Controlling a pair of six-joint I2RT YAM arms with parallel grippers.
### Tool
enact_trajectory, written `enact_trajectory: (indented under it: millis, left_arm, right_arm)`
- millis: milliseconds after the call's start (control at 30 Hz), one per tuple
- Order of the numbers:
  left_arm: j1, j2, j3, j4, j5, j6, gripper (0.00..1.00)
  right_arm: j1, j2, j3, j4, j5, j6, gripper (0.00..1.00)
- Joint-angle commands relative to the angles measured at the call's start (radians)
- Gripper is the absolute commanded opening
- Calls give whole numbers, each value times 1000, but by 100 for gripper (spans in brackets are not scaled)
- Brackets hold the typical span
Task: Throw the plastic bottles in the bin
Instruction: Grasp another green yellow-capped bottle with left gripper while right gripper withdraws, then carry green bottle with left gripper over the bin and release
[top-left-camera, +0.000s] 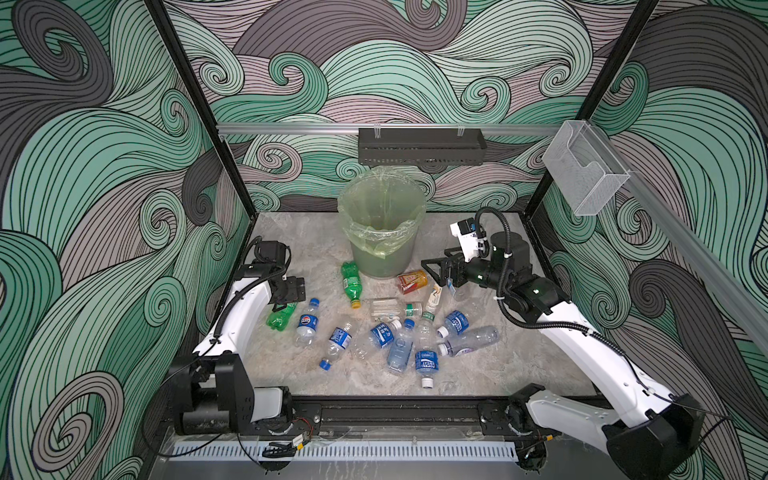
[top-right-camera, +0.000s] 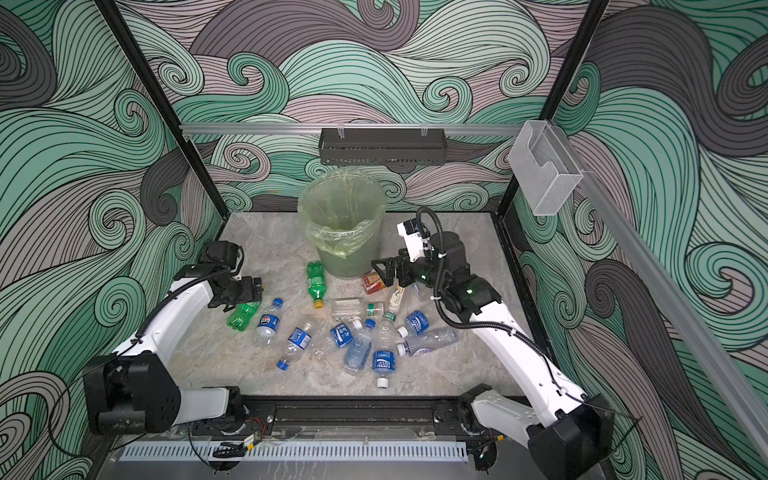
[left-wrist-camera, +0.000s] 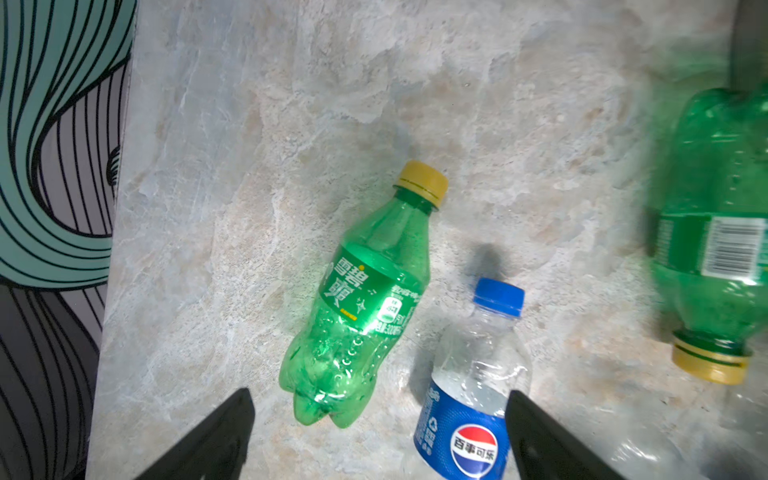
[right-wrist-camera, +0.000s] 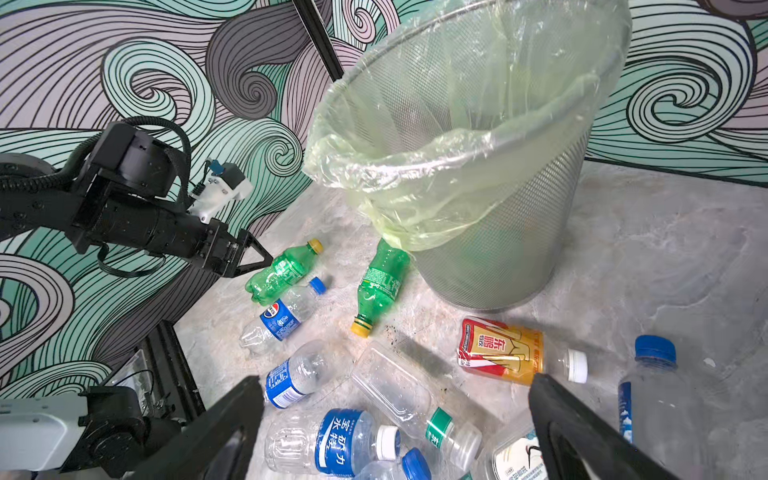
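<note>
My left gripper is going down next onto the green bottle's label (top-right-camera: 246, 309) (left-wrist-camera: 373, 292), with one finger on each side of the bottle, because a narrow gap separates the green bottle from the Pepsi-labelled one.
The bin (top-left-camera: 384, 259) (right-wrist-camera: 498, 266), lined with a pale green bag, stands upright at the back middle of the table. Several plastic bottles lie on the table in front of it. My left gripper (top-left-camera: 286, 305) (left-wrist-camera: 379, 395) hangs open just above a green bottle (top-left-camera: 281, 316) (left-wrist-camera: 365, 299). A clear Pepsi-labelled bottle (top-left-camera: 307, 324) (left-wrist-camera: 469, 407) lies right beside that one. A second green bottle (top-left-camera: 351, 282) (right-wrist-camera: 380, 282) lies at the bin's foot. My right gripper (top-left-camera: 432, 272) (right-wrist-camera: 395, 379) is open and empty above the amber bottle (top-left-camera: 411, 281) (right-wrist-camera: 503, 353) and clear bottles (top-left-camera: 407, 340).
A black perforated tray (top-left-camera: 422, 145) hangs on the back wall above the bin. A silvery mesh box (top-left-camera: 584, 166) is fixed to the right wall. Patterned walls close in the table on three sides, and a black rail (top-left-camera: 395, 411) runs along its front edge.
</note>
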Motion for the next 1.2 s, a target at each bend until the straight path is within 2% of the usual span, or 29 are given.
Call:
enact_trajectory:
  millis: [0,267,567,733,967,1167]
  left_arm:
    - [4,62,47,-67,-58,-85,94]
    - [3,187,21,70,-57,-166,93]
    - [3,259,-68,181,-5,-223,83]
    - [4,294,-72,197,3,-232,74]
    - [5,346,-61,201,31,-241,54]
    - [5,278,-76,209,14,-252,51]
  right_arm:
    - [-7,-31,-31,8,11,3,100]
    - [-9,-46,-67,-15,2,2,100]
    - [-15,-85,-92,-25,13,10,100]
    - [-22,-83,-100,-22,12,20,100]
    - [-32,-78,-108,-6,8,43,100]
    - [-47,-70,-113,-5,20,52,100]
